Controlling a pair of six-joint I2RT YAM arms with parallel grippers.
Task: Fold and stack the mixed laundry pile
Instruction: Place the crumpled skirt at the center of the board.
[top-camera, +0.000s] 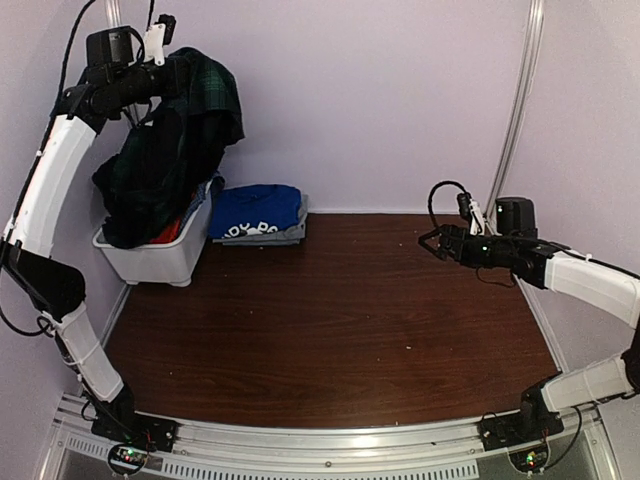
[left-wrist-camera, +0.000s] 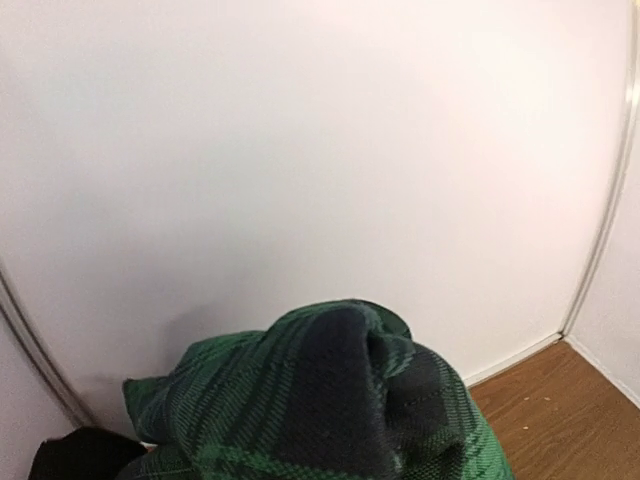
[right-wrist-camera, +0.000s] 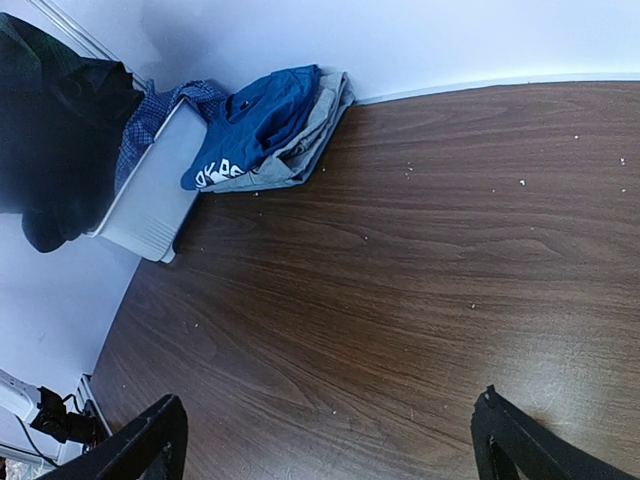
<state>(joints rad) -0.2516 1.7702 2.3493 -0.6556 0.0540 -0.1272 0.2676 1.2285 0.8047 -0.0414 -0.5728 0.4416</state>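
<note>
The table's bare middle is below the robot's left gripper and to its right in the top view, so the left gripper needs to carry the skirt (top-camera: 175, 150) there and lower to let it go.
A dark green tartan skirt (top-camera: 175, 150) hangs high over the white basket (top-camera: 160, 258) at the back left. My left gripper (top-camera: 188, 76) is shut on its top edge. In the left wrist view the skirt (left-wrist-camera: 340, 400) is bunched over the jaws and hides both fingers. A folded royal-blue T-shirt (top-camera: 255, 212) lies on a grey garment (top-camera: 292, 236) beside the basket, against the back wall. My right gripper (top-camera: 432, 240) hovers open over the right side of the table, its fingertips (right-wrist-camera: 150, 440) wide apart with only bare wood between them.
The basket (right-wrist-camera: 150, 200) holds more clothes, among them a blue checked piece (right-wrist-camera: 160, 105) and something red (top-camera: 172, 232). The folded blue T-shirt (right-wrist-camera: 255, 125) lies just right of it. Walls close in behind and on both sides of the wooden table (top-camera: 330, 330).
</note>
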